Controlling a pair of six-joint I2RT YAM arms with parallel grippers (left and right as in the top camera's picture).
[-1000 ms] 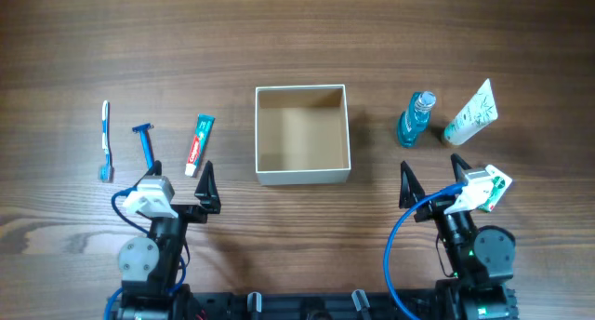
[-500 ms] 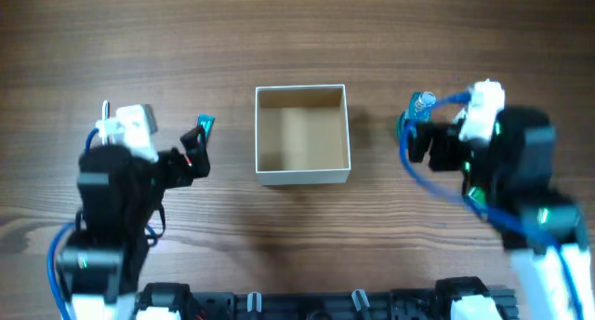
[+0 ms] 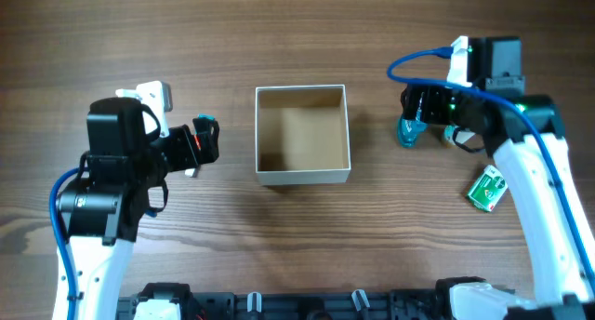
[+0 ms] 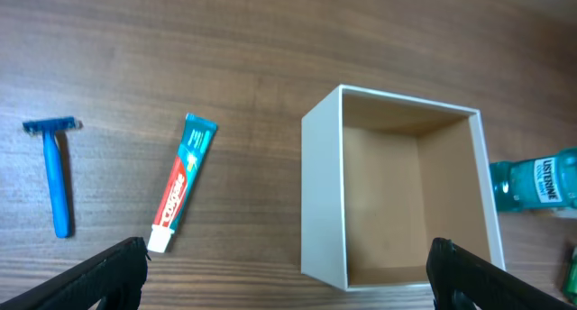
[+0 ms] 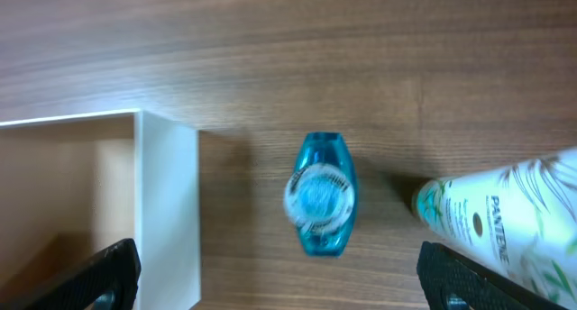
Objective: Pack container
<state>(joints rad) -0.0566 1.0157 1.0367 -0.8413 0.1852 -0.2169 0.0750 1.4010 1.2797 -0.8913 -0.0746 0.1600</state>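
The right gripper lowers its open fingers around the capped top of the upright mouthwash bottle [image 5: 320, 206] next and closes from both sides, since that top faces up below it.
The container [image 3: 302, 177] stands mid-table, open-topped and empty, with white walls and a tan inside; it also shows in the left wrist view [image 4: 323, 193] and the right wrist view [image 5: 167, 202]. My left gripper [image 3: 203, 143] is open and empty, above the table between the toothpaste tube [image 4: 180, 184] and the container. A blue razor [image 4: 59, 179] lies further left. My right gripper [image 3: 420, 106] is open and empty, above the upright blue mouthwash bottle [image 5: 320, 206]. A white Pantene tube [image 5: 505, 215] stands on its cap to the right of the bottle.
A green and white packet [image 3: 488, 188] lies on the wood table at the right, near my right forearm. In the overhead view my left arm hides the razor and most of the toothpaste. The mouthwash bottle also shows in the left wrist view [image 4: 536, 179].
Both arms have lifted from the table's front edge and reached forward: the left over the toothpaste area, the right over the mouthwash bottle. No object has moved.
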